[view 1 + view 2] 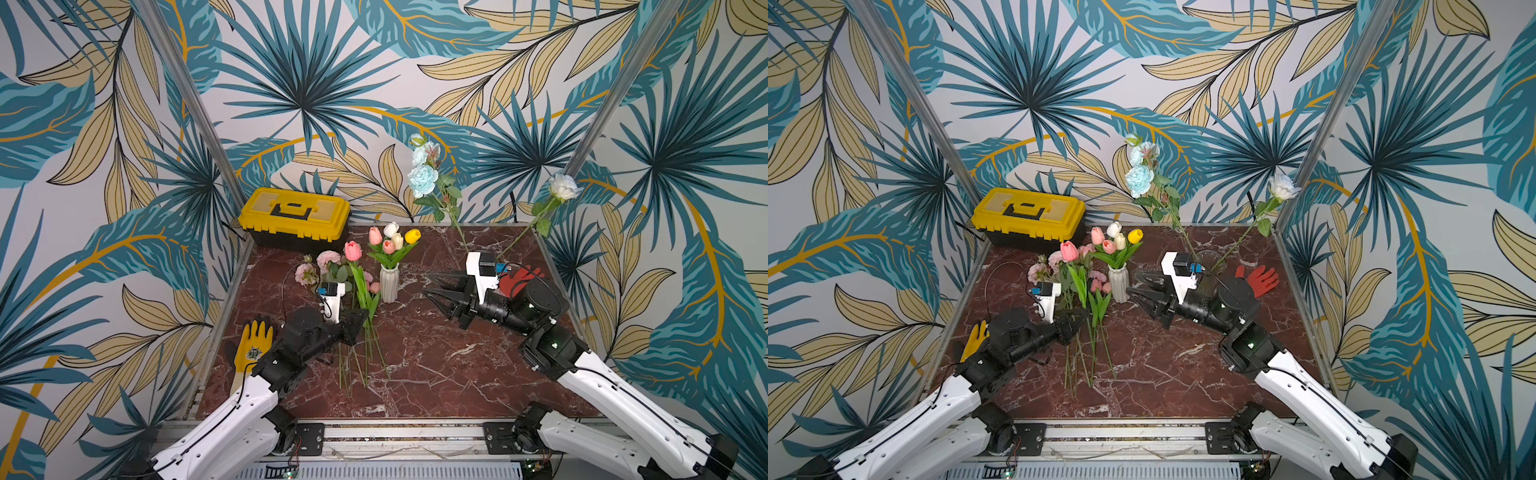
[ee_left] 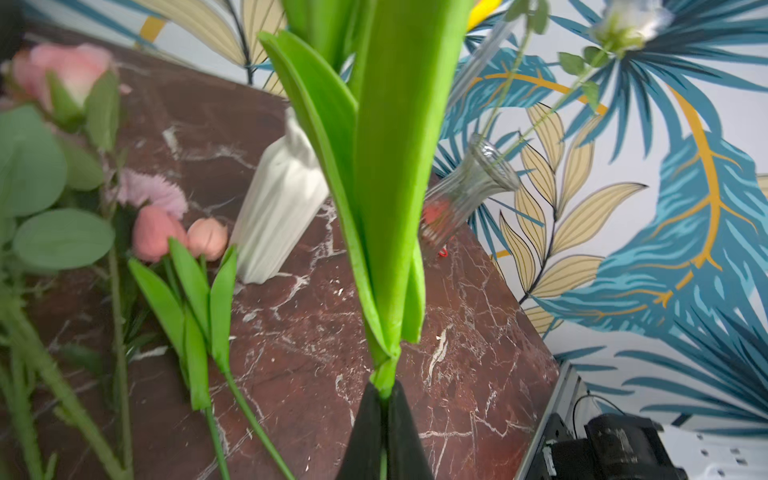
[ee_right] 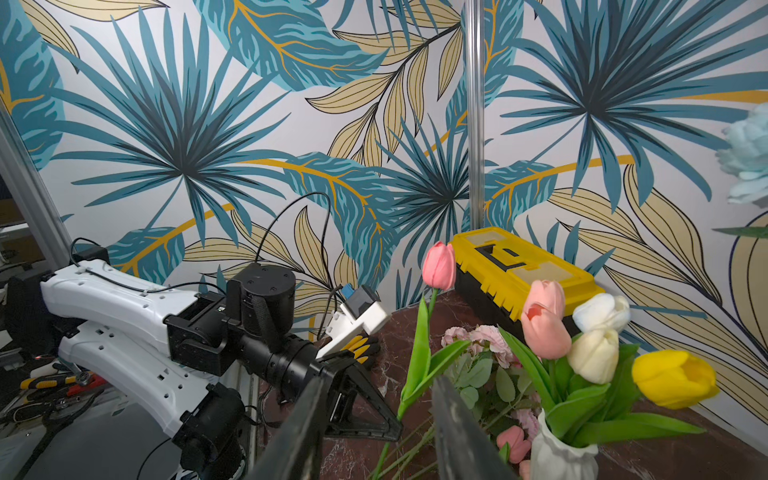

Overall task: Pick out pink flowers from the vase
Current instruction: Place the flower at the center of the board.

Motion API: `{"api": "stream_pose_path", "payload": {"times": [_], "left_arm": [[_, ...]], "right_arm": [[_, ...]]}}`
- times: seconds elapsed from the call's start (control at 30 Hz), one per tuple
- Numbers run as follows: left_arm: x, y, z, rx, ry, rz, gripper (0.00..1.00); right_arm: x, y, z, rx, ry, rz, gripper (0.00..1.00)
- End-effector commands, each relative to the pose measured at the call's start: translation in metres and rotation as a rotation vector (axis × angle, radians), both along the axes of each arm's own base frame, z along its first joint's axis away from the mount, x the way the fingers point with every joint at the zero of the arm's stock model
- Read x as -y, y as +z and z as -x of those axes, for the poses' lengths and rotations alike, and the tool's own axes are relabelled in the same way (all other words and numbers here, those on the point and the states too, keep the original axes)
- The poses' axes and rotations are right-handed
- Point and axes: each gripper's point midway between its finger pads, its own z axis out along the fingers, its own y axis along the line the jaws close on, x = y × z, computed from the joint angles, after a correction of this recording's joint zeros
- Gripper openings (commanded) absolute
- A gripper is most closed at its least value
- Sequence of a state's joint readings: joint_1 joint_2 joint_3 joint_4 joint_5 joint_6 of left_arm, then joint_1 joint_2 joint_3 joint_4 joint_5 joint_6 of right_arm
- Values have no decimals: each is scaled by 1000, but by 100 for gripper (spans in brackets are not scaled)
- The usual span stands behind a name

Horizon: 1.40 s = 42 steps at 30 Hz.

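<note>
I should next move my left gripper down, tilt the upright tulip down beside the small pink tulips (image 2: 194, 336) on the tabletop below, and let go of the stem.
My left gripper (image 1: 358, 319) (image 2: 384, 395) is shut on the green stem of a pink tulip (image 1: 353, 250) (image 1: 1069, 250) (image 3: 439, 266), which stands upright just left of the white ribbed vase (image 1: 389, 283) (image 1: 1119, 285) (image 2: 282, 199). In that vase stand two more pink tulips (image 1: 375, 235) with white, cream and yellow ones. Pink peonies (image 1: 328, 259) and small pink tulips (image 1: 374, 286) (image 2: 156, 232) lie on the table beside the left gripper, stems toward the front. My right gripper (image 1: 430, 286) (image 1: 1133, 286) (image 3: 379, 380) hangs open to the right of the vase, pointing at it, holding nothing.
A glass vase (image 1: 1208, 257) (image 2: 469, 191) with pale blue roses (image 1: 423, 179) and a white rose (image 1: 563, 187) stands behind the right wrist. A yellow toolbox (image 1: 295, 214) sits at the back left. A yellow glove (image 1: 253, 340) lies at the left edge, a red glove (image 1: 519, 278) at the right.
</note>
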<state>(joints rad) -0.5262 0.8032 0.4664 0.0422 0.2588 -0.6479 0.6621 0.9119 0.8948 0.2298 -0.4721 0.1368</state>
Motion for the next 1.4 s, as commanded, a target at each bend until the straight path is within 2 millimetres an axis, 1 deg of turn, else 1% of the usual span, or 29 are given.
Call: {"api": "stream_pose_path", "payload": {"times": [0.0, 0.07, 0.17, 0.27, 0.43, 0.53, 0.7, 0.87, 0.9, 1.0, 1.13, 1.2, 1.37], "left_arm": [[-3, -29, -7, -172, 46, 59, 0], [1, -48, -8, -274, 3, 44, 0], [6, -69, -10, -389, -35, 55, 0], [12, -79, -13, -446, -87, 47, 0], [22, -102, -21, -611, -145, 2, 0], [24, -110, -26, -645, -140, -3, 0], [20, -118, -34, -665, -106, -18, 0], [13, -128, -35, -688, -72, -27, 0], [12, -129, -34, -692, -69, -30, 2], [9, -128, -34, -695, -52, -30, 9], [2, -123, -34, -682, -16, -47, 12], [-1, -120, -34, -675, -5, -58, 14], [-5, -115, -30, -667, 4, -62, 16]], "right_arm": [[1, -10, 1, -15, -6, 19, 43], [1, -10, 1, -20, -11, 12, 44], [1, -10, 0, -18, -14, 7, 44], [1, -13, -4, -31, -30, 13, 44], [0, -17, -5, -42, -38, 14, 44], [1, -20, -5, -48, -44, 18, 44], [4, -23, -3, -49, -49, 24, 44], [4, -26, -3, -49, -55, 33, 44], [4, -27, -3, -51, -54, 35, 44], [4, -28, -3, -53, -54, 36, 44], [6, -28, -2, -47, -63, 35, 44], [8, -27, -2, -44, -67, 35, 44], [10, -27, -2, -43, -78, 38, 45]]}}
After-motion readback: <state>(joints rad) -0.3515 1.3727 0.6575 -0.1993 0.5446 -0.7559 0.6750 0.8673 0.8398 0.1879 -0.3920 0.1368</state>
